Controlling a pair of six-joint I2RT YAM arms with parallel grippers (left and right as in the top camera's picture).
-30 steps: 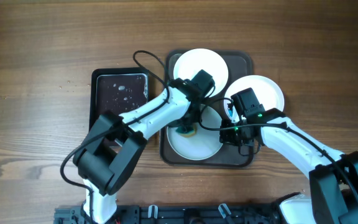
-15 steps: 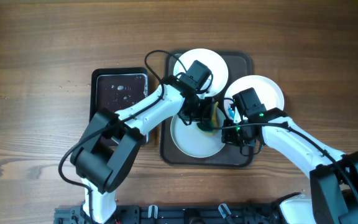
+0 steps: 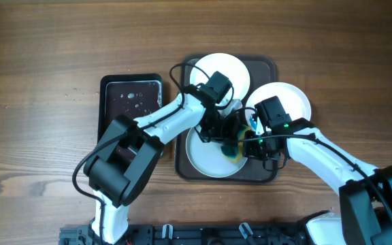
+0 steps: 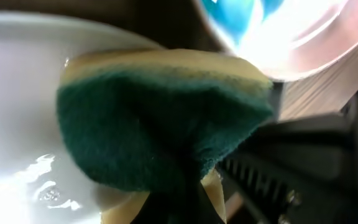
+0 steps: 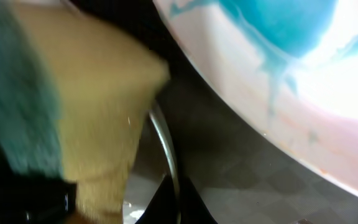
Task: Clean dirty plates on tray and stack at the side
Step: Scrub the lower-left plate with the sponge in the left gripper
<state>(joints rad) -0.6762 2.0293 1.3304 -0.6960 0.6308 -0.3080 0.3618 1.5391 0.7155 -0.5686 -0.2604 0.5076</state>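
My left gripper lifts across to the smaller black tray to its left in the overhead view next and releases, as the front plate is unsmeared.
The dark brown tray holds a white plate at its back and a white plate at its front. A third plate, smeared blue, leans over the tray's right rim. My left gripper is shut on a green and yellow sponge, which presses on the front plate's right part. My right gripper is shut on that plate's thin right rim, just beside the sponge.
A smaller black tray with water drops lies left of the brown tray. Both arms crowd together over the brown tray's right half. The wooden table runs all round.
My left arm has swept the sponge from the front plate's left-middle across to its right edge, next to the right gripper. The right arm has stayed still, holding the rim.
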